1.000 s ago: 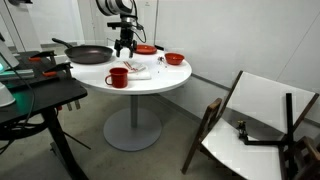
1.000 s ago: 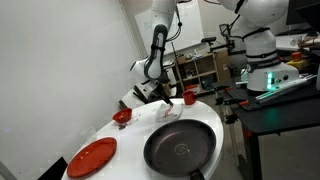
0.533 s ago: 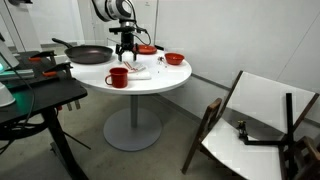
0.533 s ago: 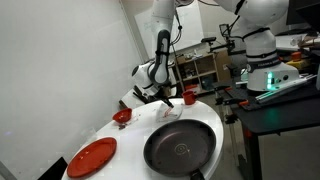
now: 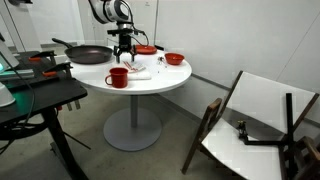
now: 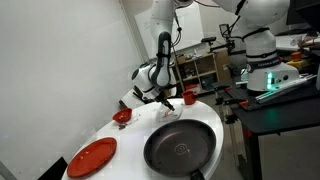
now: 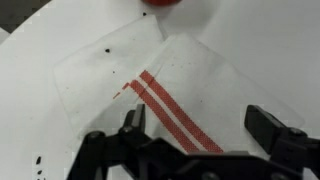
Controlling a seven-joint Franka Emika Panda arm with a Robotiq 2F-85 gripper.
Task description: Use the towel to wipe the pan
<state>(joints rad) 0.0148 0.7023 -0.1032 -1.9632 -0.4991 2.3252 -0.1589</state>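
Observation:
Next, my gripper first moves down and to the right in the wrist view, from above the towel's red stripes onto the plain cloth beyond them.
A white towel with two red stripes (image 7: 190, 85) lies flat on the round white table, and it shows in both exterior views (image 5: 136, 70) (image 6: 166, 114). My gripper (image 7: 200, 125) is open and empty, directly above the towel with both fingers over it. It also shows in both exterior views (image 5: 124, 53) (image 6: 160, 98). The black pan (image 5: 88, 54) (image 6: 180, 148) sits on the table beside the towel, empty, its handle pointing off the table.
A red mug (image 5: 118, 77) (image 6: 187, 97) stands next to the towel. A red plate (image 5: 146, 49) (image 6: 92, 157) and a red bowl (image 5: 174, 59) (image 6: 121, 116) also sit on the table (image 5: 150, 88). A folding chair (image 5: 250, 120) and a black bench (image 5: 35, 95) stand nearby.
The arm has shifted slightly and the gripper has come down a little over the towel. Nothing on the table has moved.

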